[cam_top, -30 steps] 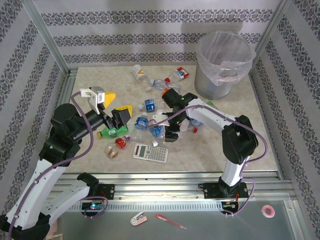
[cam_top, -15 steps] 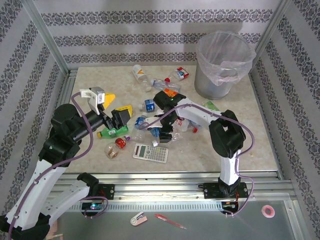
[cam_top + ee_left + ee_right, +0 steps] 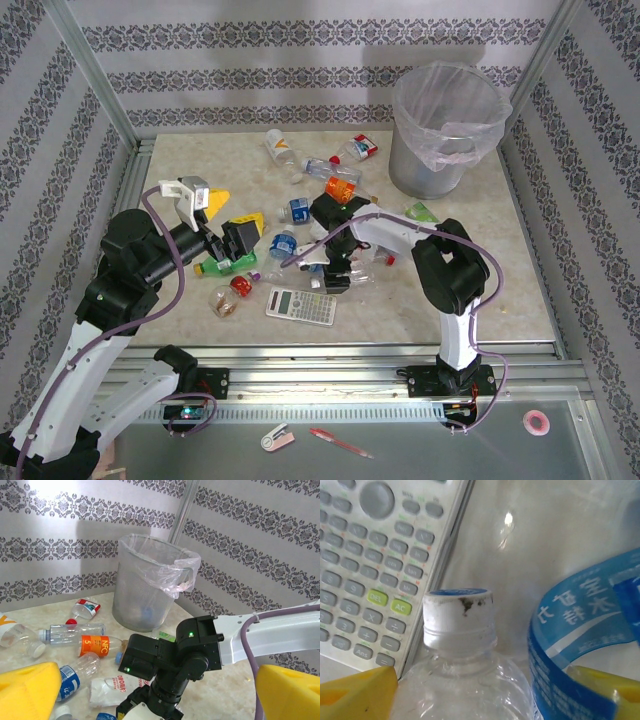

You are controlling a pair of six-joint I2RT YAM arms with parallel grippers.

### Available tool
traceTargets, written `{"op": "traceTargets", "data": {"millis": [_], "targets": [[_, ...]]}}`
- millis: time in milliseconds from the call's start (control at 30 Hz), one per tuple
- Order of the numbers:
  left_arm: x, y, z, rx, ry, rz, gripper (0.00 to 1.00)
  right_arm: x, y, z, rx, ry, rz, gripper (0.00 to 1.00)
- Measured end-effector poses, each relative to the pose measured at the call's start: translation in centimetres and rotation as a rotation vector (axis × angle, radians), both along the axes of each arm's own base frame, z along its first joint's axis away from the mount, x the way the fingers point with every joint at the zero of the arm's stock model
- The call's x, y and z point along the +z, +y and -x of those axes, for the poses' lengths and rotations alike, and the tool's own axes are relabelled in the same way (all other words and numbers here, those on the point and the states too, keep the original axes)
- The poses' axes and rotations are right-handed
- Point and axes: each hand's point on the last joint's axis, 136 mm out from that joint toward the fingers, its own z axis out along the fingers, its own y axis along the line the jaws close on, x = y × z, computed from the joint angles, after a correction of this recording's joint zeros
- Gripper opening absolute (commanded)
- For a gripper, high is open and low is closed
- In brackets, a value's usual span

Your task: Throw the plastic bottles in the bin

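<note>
I need to lower my right gripper a little further first and then close it, to get over the clear bottle's white end with the cap, because its yellow fingers are already on both sides of the clear bottle's top.
Several plastic bottles lie in a loose pile mid-table: an orange-labelled one [image 3: 342, 188] [image 3: 97, 644], a red-labelled one [image 3: 362, 148], a green one [image 3: 225, 264]. The bin [image 3: 400, 100] [image 3: 145, 590], grey with a whitish bag, stands at the far right. My right gripper [image 3: 335, 270] [image 3: 480, 690] is down in the pile, open, its yellow fingers either side of a clear bottle with a white cap [image 3: 460, 645]. A loose blue label [image 3: 585, 645] lies against the right finger. My left gripper [image 3: 228, 212] [image 3: 157, 695] hangs raised left of the pile, open and empty.
A grey calculator [image 3: 301, 305] [image 3: 380, 560] lies just in front of the right gripper. A green-labelled bottle [image 3: 420, 211] rests near the bin's foot. Patterned walls and metal frame posts close in the table. A pink tape roll [image 3: 538, 422] and a pen [image 3: 335, 440] sit below the near edge.
The right arm has folded in leftward and its gripper has settled lower into the pile, by the calculator. The left arm has not moved.
</note>
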Motion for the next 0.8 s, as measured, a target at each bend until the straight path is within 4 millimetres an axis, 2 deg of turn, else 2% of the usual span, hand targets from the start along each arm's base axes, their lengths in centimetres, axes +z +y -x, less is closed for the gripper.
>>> {"op": "traceTargets", "data": {"millis": [167,433,600,800], "targets": [[0.0,0.0,0.0,0.0,0.0,0.0,1.0,-1.0,0.1,-0.1,-0.013,-0.03,0.021,0.82],[-0.1,0.0,0.0,0.0,0.003,-0.002,1.0,-2.4,0.3,-0.2,-0.038,-0.061,0.036,0.65],[-0.3,0.1,0.2,0.002,0.013,-0.007,1.0,-2.3,0.5,-0.5,-0.059,-0.07,0.027,0.49],[-0.3,0.2,0.2,0.003,0.012,-0.007,1.0,-1.7,0.6,-0.3,-0.085,-0.084,0.01,0.43]]}}
